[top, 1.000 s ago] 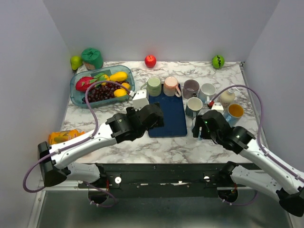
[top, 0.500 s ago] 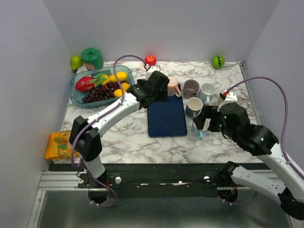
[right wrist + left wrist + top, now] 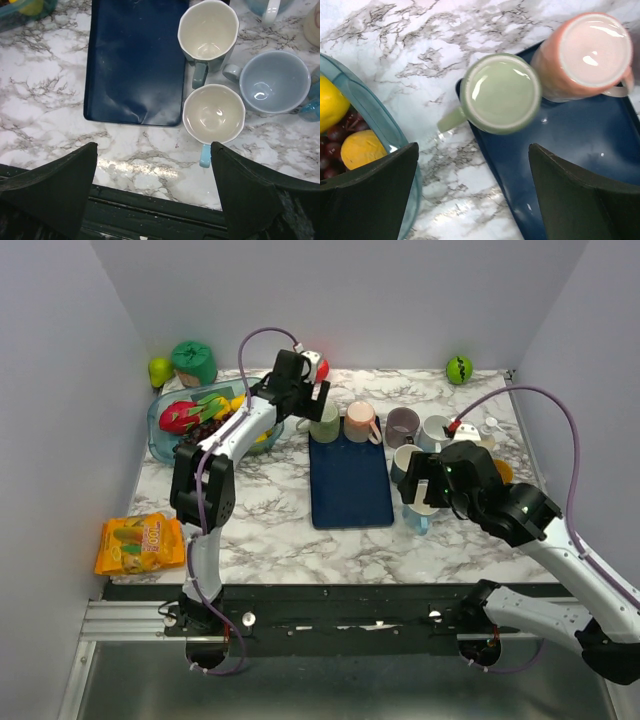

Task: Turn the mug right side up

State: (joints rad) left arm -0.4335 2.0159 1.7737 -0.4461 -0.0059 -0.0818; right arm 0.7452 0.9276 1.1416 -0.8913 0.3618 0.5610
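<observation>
The green mug's handle (image 3: 303,424) (image 3: 451,120) juts out clear toward the fruit tray, so my left gripper should lower its open fingers around the handle below it and close.
A pale green mug (image 3: 500,92) and a pink mug (image 3: 587,52) stand upside down, bases up, on the far end of a dark blue mat (image 3: 580,145). In the top view the green mug (image 3: 324,423) and the pink mug (image 3: 359,421) sit side by side. My left gripper (image 3: 300,390) hovers open and empty above and just left of the green mug; in its wrist view the left gripper (image 3: 472,195) has its jaws wide apart. My right gripper (image 3: 425,485) is open and empty over a white mug with a blue handle (image 3: 213,112), which stands upright.
Upright mugs stand right of the mat: a teal one (image 3: 208,30), a light blue one (image 3: 274,82), more behind (image 3: 436,430). A clear fruit tray (image 3: 160,430) lies far left, a snack bag (image 3: 140,543) near left. A green ball (image 3: 459,369) sits at the back.
My left arm has swung from the near middle of the table out to the back, ending above the green mug. My right gripper has shifted slightly back over the white mug.
</observation>
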